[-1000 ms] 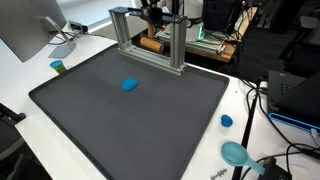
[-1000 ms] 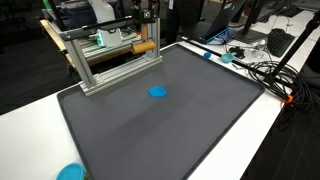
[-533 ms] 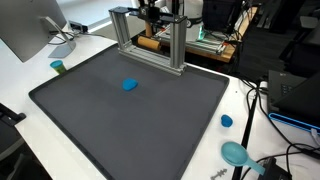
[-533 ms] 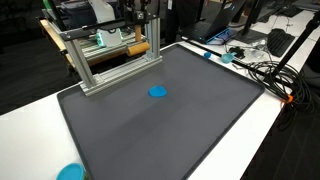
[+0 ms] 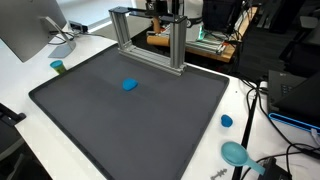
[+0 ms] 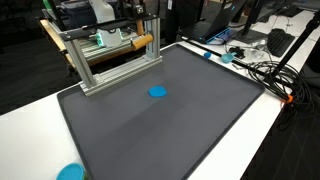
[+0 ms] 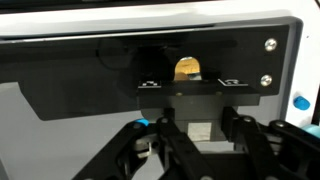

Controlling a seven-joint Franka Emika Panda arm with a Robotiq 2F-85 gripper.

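Observation:
My gripper moves slightly back toward my base next, then releases the piece with the tan rounded end (image 7: 187, 68), as it is already up at the top bar of the rack.
My gripper (image 5: 157, 22) hangs behind the top bar of an aluminium frame (image 5: 181, 50) at the far edge of a black mat (image 5: 130, 125). A wooden rod (image 5: 158, 40) lies level just under it, behind the frame, and also shows in an exterior view (image 6: 143, 42). In the wrist view the gripper (image 7: 195, 128) has its jaws shut on a black block, and a tan rounded piece (image 7: 187, 68) shows beyond them. A small blue piece (image 5: 130, 85) lies on the mat well in front of the frame and also shows in an exterior view (image 6: 157, 92).
A green cup (image 5: 58, 67) and a monitor (image 5: 30, 30) stand off one side of the mat. A blue cap (image 5: 227, 121) and a teal dish (image 5: 236, 153) lie off the opposite side. Cables (image 6: 262, 70) trail over the white table.
The wooden rod and the gripper have shifted slightly sideways behind the frame and risen a little. The blue piece has not moved.

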